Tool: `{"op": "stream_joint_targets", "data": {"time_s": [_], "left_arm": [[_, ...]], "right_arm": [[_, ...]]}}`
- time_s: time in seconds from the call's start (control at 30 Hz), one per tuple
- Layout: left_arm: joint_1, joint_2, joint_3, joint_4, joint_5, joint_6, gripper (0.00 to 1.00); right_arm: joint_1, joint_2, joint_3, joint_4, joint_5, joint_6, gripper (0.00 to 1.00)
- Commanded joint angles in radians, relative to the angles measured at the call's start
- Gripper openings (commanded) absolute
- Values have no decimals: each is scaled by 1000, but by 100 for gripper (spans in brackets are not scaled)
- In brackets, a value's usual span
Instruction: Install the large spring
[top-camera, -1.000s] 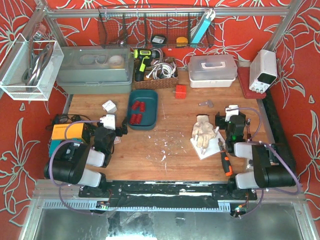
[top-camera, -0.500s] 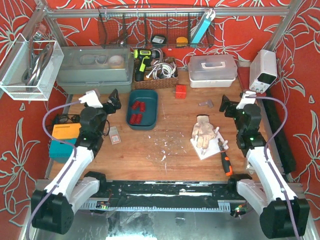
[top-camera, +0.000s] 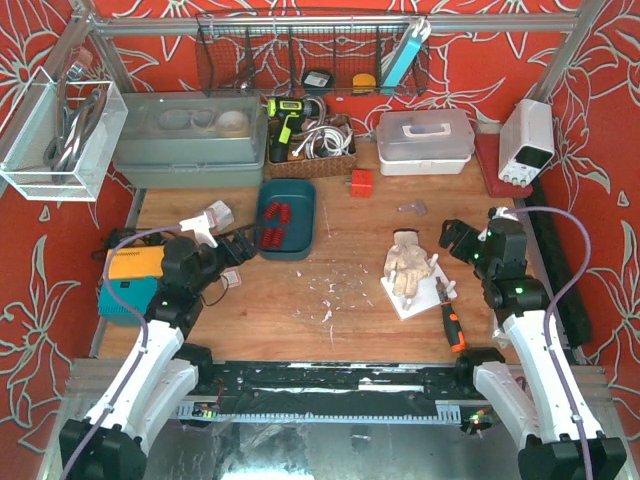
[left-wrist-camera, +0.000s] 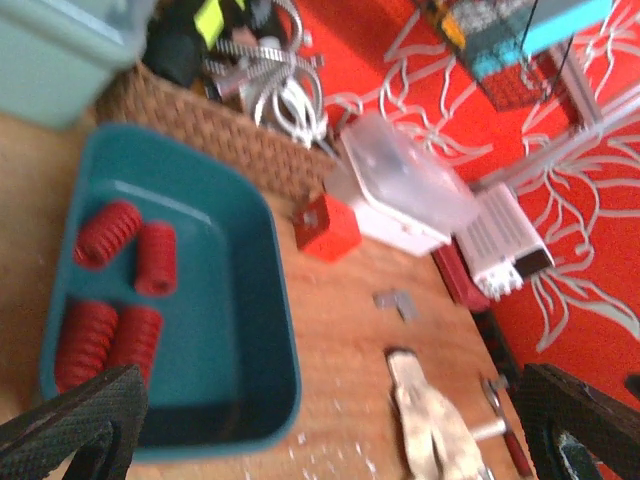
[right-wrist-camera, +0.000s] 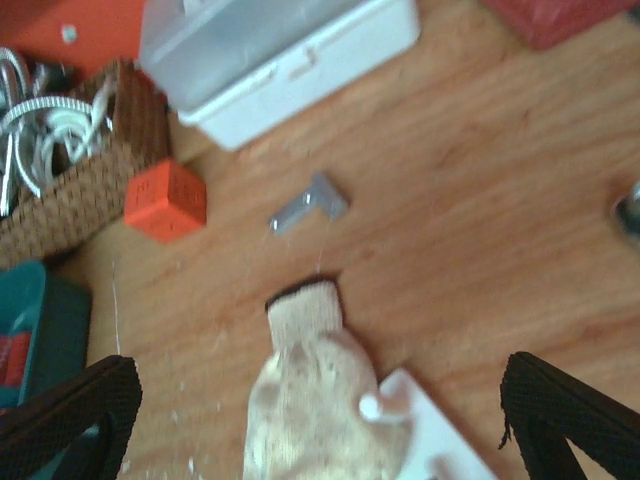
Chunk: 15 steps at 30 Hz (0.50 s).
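Note:
My open right gripper should move back and down onto the screwdriver's stem ahead of the handle (top-camera: 442, 293), because the screwdriver's front end lies uncovered beside the glove.
Several red springs (left-wrist-camera: 108, 232) lie in a teal tray (left-wrist-camera: 255, 300) at the table's middle back; the springs (top-camera: 272, 237) show in the tray (top-camera: 303, 222) in the top view. My left gripper (top-camera: 238, 252) hovers just left of the tray, open and empty; in the left wrist view (left-wrist-camera: 320, 440) the jaws stand wide apart. My right gripper (top-camera: 452, 238) is open and empty, hovering right of a beige work glove (top-camera: 405, 262) that lies on a white plate (top-camera: 420, 300). The glove (right-wrist-camera: 310, 400) and the plate (right-wrist-camera: 435, 440) show in the right wrist view, below the gripper (right-wrist-camera: 320, 430).
An orange cube (top-camera: 361, 183) and a small metal bracket (top-camera: 411, 208) lie behind the glove. A screwdriver (top-camera: 450, 322) lies right of the plate. A wicker basket (top-camera: 310, 150), a white lidded box (top-camera: 425, 140) and a grey bin (top-camera: 190, 140) line the back. An orange and teal device (top-camera: 130, 280) sits at the left.
Both arms have unfolded from rest. The left gripper swung forward and right to the tray's left side. The right gripper rose.

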Motion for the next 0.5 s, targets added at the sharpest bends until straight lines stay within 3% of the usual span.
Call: {"op": "stream_joint_targets", "data": {"time_s": [0.0,0.1,0.33,0.47], "left_arm": [[-51,-6,-51,1,108,-62,100],[-147,-5,-78,12,40,-56,100],[-411,89,-81,58,-140,-13,100],[-505,178,-55,59,-198,42,100]], "right_arm": [[-2,9,-24,-152,-137,-18,98],[1,3,-49,-235,-157,-39,98],[22,-37,-63,-458,-33,12,90],[101,-10,-70,-477,12,81,85]]}}
